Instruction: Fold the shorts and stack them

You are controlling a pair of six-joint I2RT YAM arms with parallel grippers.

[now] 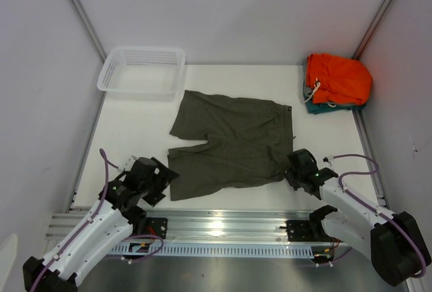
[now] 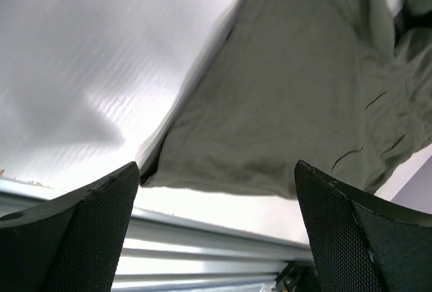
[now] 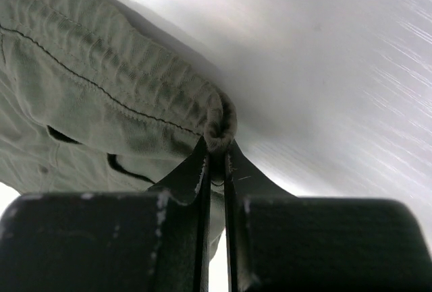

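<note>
My left gripper moves to the right in the top view and down onto the near leg's hem corner (image 1: pixel 173 197) (image 2: pixel 152 179) next, since my right gripper already holds the waistband corner.
The olive-green shorts (image 1: pixel 233 143) lie spread flat in the middle of the white table, legs pointing left, waistband on the right. My right gripper (image 1: pixel 290 170) is shut on the near corner of the waistband (image 3: pixel 219 123), whose bunched cloth sits pinched between the fingertips. At the near left, my left gripper (image 1: pixel 162 177) stands open just off the near leg's hem. In the left wrist view the leg hem (image 2: pixel 270 137) lies ahead of the gripper (image 2: pixel 216 191), with nothing between the wide jaws.
A white mesh basket (image 1: pixel 142 71) stands at the back left. Bright orange shorts (image 1: pixel 337 79) lie folded on a teal garment (image 1: pixel 314 108) at the back right. An aluminium rail (image 1: pixel 223 228) runs along the near table edge. Grey walls close in both sides.
</note>
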